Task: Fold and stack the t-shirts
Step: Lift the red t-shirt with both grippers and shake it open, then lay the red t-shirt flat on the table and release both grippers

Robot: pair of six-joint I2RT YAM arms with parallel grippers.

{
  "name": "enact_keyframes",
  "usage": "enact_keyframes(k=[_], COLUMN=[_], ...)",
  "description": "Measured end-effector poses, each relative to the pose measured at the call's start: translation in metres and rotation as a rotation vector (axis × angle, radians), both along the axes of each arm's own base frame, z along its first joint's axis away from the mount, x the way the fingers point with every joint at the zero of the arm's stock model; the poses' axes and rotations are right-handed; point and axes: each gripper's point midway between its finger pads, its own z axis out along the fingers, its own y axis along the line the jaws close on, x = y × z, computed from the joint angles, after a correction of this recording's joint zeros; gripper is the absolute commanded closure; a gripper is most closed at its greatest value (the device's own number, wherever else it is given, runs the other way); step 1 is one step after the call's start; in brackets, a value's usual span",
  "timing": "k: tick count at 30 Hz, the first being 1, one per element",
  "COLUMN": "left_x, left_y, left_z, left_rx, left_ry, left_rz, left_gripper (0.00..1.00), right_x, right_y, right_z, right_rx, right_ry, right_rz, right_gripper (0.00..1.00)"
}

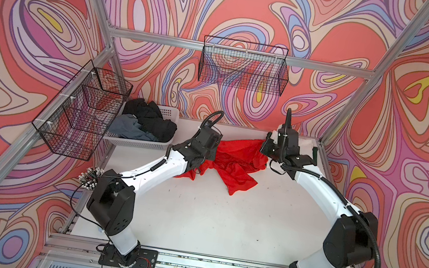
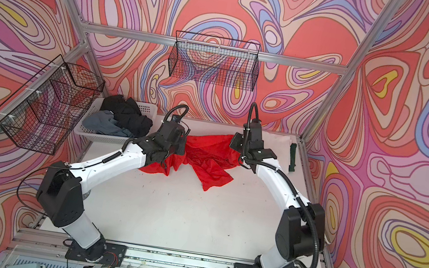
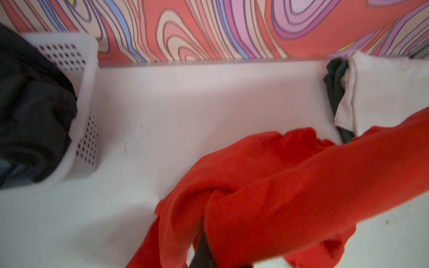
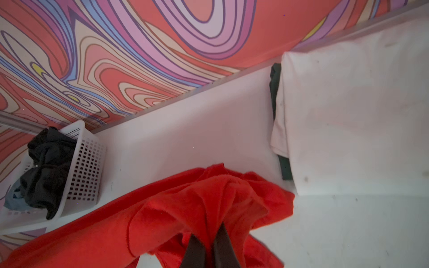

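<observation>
I will lift my left gripper, then lower it onto the bare tabletop (image 1: 191,132) (image 3: 172,116) beside the white basket and let go of the fold, because the lower part of the shirt trails in a bunch.
A bright red t-shirt (image 1: 235,163) (image 2: 204,158) hangs bunched between my two grippers above the back of the white table, its lower part trailing on the surface. My left gripper (image 3: 207,251) is shut on a red fold, and cloth covers most of its fingers. My right gripper (image 4: 210,247) is shut on another bunch of the same shirt (image 4: 185,208); both dark fingers (image 4: 195,250) show, with cloth pinched between them. A folded white t-shirt (image 4: 348,116) (image 3: 383,88) lies on a dark green one (image 4: 275,81) (image 3: 334,76) (image 2: 293,158) at the back right.
A white perforated basket (image 1: 143,144) (image 4: 86,162) (image 3: 86,97) at the back left holds black (image 1: 154,124) and grey (image 1: 129,126) shirts. Black wire baskets hang on the back rail (image 1: 243,66) and the left frame (image 1: 81,112). Patterned walls close in three sides.
</observation>
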Motion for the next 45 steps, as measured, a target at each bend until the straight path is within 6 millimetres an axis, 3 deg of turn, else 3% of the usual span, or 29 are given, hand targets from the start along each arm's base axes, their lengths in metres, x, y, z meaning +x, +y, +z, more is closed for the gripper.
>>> enact_keyframes(k=[3,7,12,17,19,23,28,31,33,36,41,45], left_x=[0.01,-0.001,-0.054,-0.129,-0.153,-0.186,-0.198,-0.189,-0.178,-0.15,-0.104,-0.063], left_y=[-0.002,0.003,0.024,0.022,0.022,0.019,0.013,0.007,0.004,0.007,0.014,0.009], left_z=[0.029,0.048,0.071,0.133,0.155,0.196,0.228,0.231,0.221,0.197,0.117,0.05], left_rx=[-0.001,-0.013,-0.051,-0.13,-0.161,-0.201,-0.238,-0.211,-0.178,-0.155,-0.089,-0.057], left_ry=[-0.055,-0.084,-0.126,-0.272,-0.315,-0.356,-0.383,-0.385,-0.365,-0.306,-0.149,0.002], left_rz=[-0.011,-0.023,-0.048,-0.159,-0.205,-0.284,-0.328,-0.318,-0.299,-0.253,-0.176,-0.145], left_gripper=[1.0,1.0,1.0,1.0,1.0,1.0,1.0,1.0,1.0,1.0,1.0,1.0], right_x=[0.02,0.013,-0.031,-0.089,-0.107,-0.128,-0.147,-0.14,-0.125,-0.087,-0.024,0.014], right_y=[0.003,-0.001,-0.013,-0.016,-0.016,-0.015,-0.024,-0.026,-0.025,-0.02,-0.006,0.001], right_z=[0.016,0.037,0.092,0.157,0.175,0.22,0.277,0.288,0.279,0.24,0.129,0.058], right_rx=[-0.012,-0.019,-0.007,0.05,0.066,0.08,0.074,0.054,0.032,-0.018,-0.113,-0.159], right_ry=[-0.039,-0.075,-0.161,-0.285,-0.309,-0.367,-0.484,-0.507,-0.485,-0.402,-0.177,-0.05], right_rz=[0.001,0.002,0.014,0.083,0.113,0.145,0.139,0.12,0.107,0.076,0.057,0.049], right_gripper=[1.0,1.0,1.0,1.0,1.0,1.0,1.0,1.0,1.0,1.0,1.0,1.0])
